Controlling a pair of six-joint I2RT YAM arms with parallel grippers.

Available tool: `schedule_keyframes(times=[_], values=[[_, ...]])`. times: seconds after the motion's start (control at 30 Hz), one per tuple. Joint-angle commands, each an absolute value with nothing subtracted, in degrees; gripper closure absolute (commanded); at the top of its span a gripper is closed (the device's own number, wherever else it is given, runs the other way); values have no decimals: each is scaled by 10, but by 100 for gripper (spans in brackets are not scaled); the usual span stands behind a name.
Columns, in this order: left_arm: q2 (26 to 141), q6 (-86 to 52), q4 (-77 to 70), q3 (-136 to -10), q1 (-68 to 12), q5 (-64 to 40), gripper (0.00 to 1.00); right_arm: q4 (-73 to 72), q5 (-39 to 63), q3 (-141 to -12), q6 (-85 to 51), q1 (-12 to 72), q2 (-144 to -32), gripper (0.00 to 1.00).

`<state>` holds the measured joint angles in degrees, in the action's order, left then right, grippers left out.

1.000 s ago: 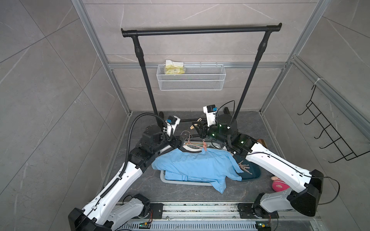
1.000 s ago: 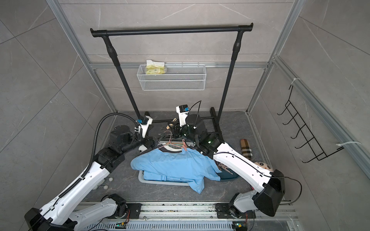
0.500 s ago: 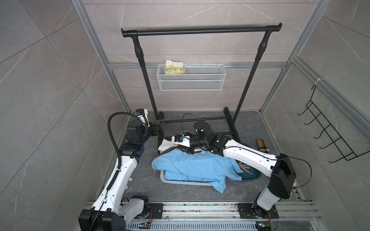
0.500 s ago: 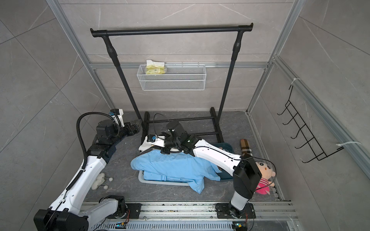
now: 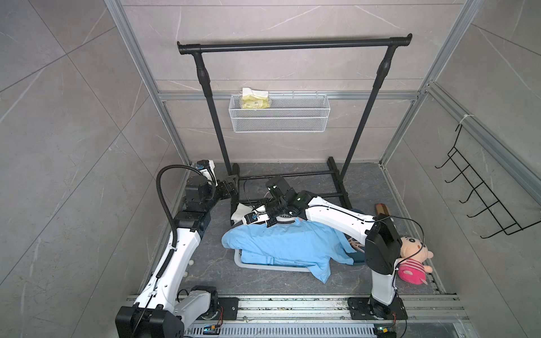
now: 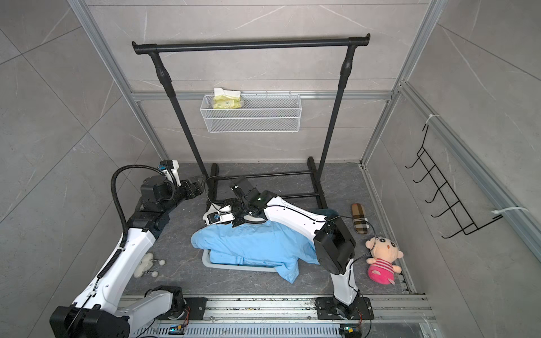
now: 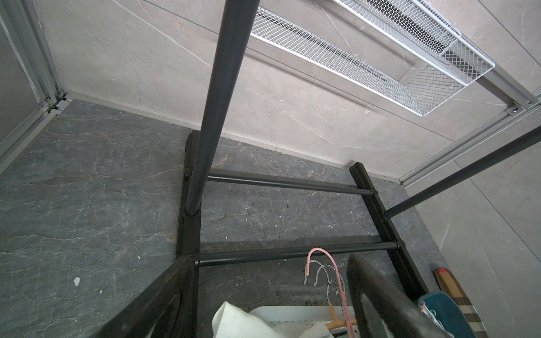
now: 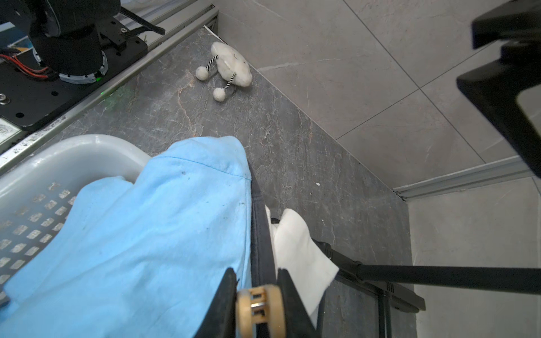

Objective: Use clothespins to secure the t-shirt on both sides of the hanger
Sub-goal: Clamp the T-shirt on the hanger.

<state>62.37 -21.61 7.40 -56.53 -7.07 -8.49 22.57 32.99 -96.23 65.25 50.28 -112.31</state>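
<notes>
My right gripper should next lower onto the shirt's back edge [image 8: 251, 274] just below its fingers and release the clothespin, as the dark narrow piece along the shirt's edge lines up with it.
The light blue t-shirt [image 5: 287, 245] lies spread over a grey basket [image 5: 239, 261] on the floor. My right gripper [image 5: 268, 224] is low at the shirt's back edge, left of the collar, shut on a tan wooden clothespin [image 8: 260, 310]. A dark narrow strip [image 8: 260, 234] runs along the shirt's edge [image 8: 146, 228] in line with the pin; I cannot tell if it is the hanger. More clothespins [image 5: 354, 243] lie in a teal bowl. My left gripper [image 5: 232, 183] is open and empty by the rack's foot. Hanger hooks [image 7: 322, 257] show beyond its fingers.
The black clothes rack [image 5: 292, 46] stands at the back, its foot [image 7: 188, 234] right by my left gripper. A white wire basket [image 5: 278, 114] hangs on the wall. A white cloth [image 8: 298, 248], a doll [image 5: 409, 257], a cloud plush [image 6: 146, 263] and a plaid case [image 6: 359, 218] lie around.
My left arm has pulled back from the hangers to the rack's left foot. The right arm has come down and leftwards to the shirt's back edge with the pin.
</notes>
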Motion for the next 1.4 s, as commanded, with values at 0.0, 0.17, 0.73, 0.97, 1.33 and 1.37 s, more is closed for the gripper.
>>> schedule_keyframes(times=[0.0,0.17,0.73,0.97,1.33,1.37], values=[[620,-207,56,-565,-67,-83,15,281,336,-989,692,501,-1143,100],[620,-206,56,-565,-67,-85,15,310,328,-1010,699,499,-1157,100],[628,-205,49,-561,-67,-88,15,244,247,-1003,657,499,-1179,100],[630,-206,48,-562,-66,-92,15,241,239,-986,661,499,-1167,59],[619,-189,49,-558,-66,-77,15,138,191,-966,471,499,-1082,36],[617,-189,50,-558,-66,-74,15,128,171,-963,445,498,-1073,37]])
